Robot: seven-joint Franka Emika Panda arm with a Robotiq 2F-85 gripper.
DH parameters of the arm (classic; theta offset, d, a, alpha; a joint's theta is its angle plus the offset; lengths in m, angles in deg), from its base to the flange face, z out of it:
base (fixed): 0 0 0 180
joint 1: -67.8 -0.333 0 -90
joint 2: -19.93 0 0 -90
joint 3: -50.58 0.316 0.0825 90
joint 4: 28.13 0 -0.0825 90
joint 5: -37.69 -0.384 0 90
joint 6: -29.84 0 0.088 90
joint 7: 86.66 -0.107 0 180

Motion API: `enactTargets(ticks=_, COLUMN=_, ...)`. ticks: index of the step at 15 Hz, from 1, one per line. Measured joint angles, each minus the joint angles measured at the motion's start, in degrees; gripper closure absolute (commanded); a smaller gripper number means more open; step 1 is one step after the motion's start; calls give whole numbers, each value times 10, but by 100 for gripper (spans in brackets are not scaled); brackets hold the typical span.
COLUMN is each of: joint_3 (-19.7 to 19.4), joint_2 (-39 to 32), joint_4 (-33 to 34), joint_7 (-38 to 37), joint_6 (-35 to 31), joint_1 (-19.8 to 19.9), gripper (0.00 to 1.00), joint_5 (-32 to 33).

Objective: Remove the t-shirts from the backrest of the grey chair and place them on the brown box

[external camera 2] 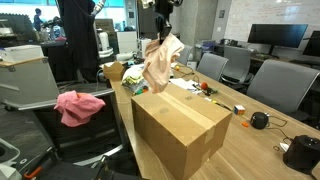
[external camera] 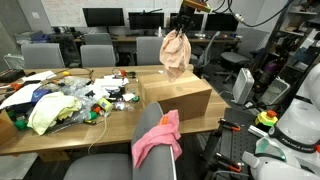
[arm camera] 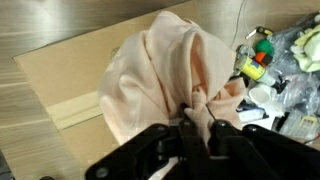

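My gripper will stay above the brown box's top (arm camera: 75,72) and open its fingers to let go of the peach t-shirt (arm camera: 165,75), because the t-shirt's lower end already hangs over the box's top.
My gripper (external camera: 181,27) is shut on a peach t-shirt (external camera: 176,52) and holds it hanging above the brown box (external camera: 178,98); it also shows in the exterior view from the side (external camera 2: 162,60) over the box (external camera 2: 180,125). In the wrist view the peach t-shirt (arm camera: 165,75) is pinched between my jaws (arm camera: 198,125) with the box (arm camera: 60,70) below. A pink t-shirt (external camera: 158,137) is draped over the backrest of the grey chair (external camera: 145,122); it shows in both exterior views (external camera 2: 78,105).
The wooden table (external camera: 60,140) holds clutter at one end: a yellow cloth (external camera: 48,112), bottles and small items (external camera: 100,98). Office chairs (external camera: 97,53) and monitors (external camera: 104,17) stand behind. A black round object (external camera 2: 259,121) and cable lie on the table.
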Motion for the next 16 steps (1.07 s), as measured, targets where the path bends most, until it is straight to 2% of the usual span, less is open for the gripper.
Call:
enactTargets(ticks=4, joint_3=-8, joint_2=4, joint_4=-7, joint_7=-62, joint_6=-79, joint_1=9, gripper=97, joint_5=-1)
enactTargets(ticks=5, joint_3=-9, joint_2=6, joint_4=-10, joint_7=-78, joint_6=-104, joint_1=10, gripper=62, joint_5=-1)
enactTargets(ticks=6, joint_3=-9, joint_2=7, joint_4=-14, joint_7=-95, joint_6=-129, joint_1=10, gripper=61, joint_5=0)
enactTargets(ticks=7, joint_3=-9, joint_2=7, joint_4=-16, joint_7=-112, joint_6=-146, joint_1=10, gripper=56, joint_5=1)
enactTargets(ticks=10, joint_3=-9, joint_2=6, joint_4=-21, joint_7=-144, joint_6=-148, joint_1=10, gripper=34, joint_5=8)
enactTargets(ticks=14, joint_3=-6, joint_2=5, joint_4=-39, joint_7=-149, joint_6=-132, joint_1=8, gripper=3, joint_5=10)
enactTargets(ticks=16, joint_3=-1, joint_2=6, joint_4=-49, joint_7=-134, joint_6=-107, joint_1=4, gripper=0, joint_5=7)
